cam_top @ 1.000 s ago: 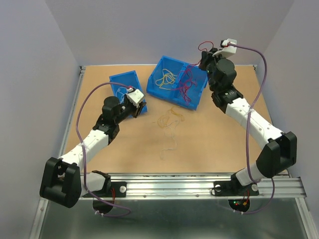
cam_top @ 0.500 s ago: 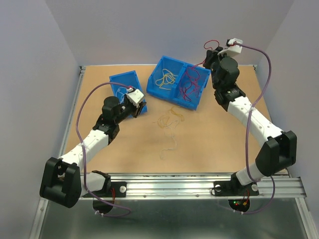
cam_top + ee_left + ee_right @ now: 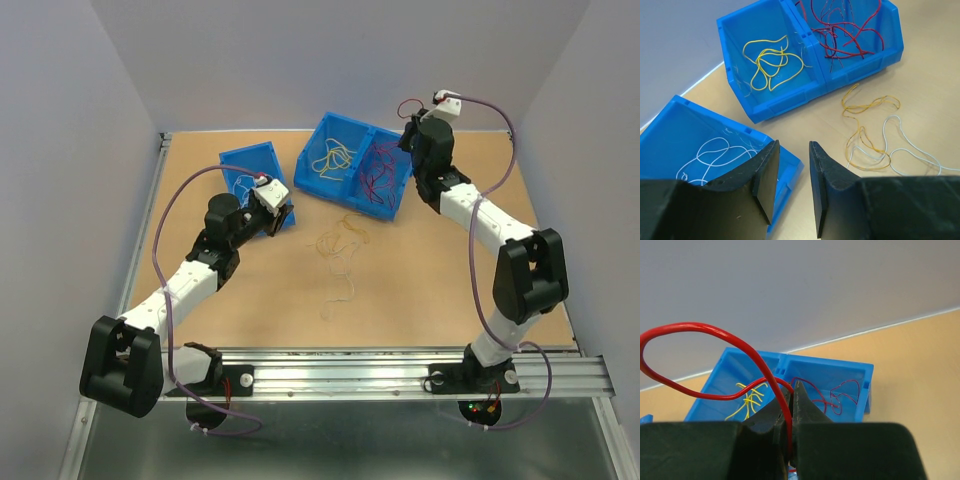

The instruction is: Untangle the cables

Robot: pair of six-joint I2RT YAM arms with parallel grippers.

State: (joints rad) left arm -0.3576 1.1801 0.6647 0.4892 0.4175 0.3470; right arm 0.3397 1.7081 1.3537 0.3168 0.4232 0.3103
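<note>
My right gripper moves over, lowers inside and releases next, as the bin's section of matching red cables is below it and left in the top view.
My right gripper is shut on a red cable, held above the back right corner of the double blue bin. The cable loops up past the fingers in the top view. The bin's right compartment holds red cables and its left compartment holds yellow cables. A loose tangle of yellow cable and white cable lies on the table. My left gripper is open and empty beside the small bin.
A small blue bin with white cables stands at the back left, just under my left fingers. The tan table has a raised metal rim and grey walls behind.
My right gripper swung left and well down toward the double bin, carrying the red cable. The left arm has not moved.
</note>
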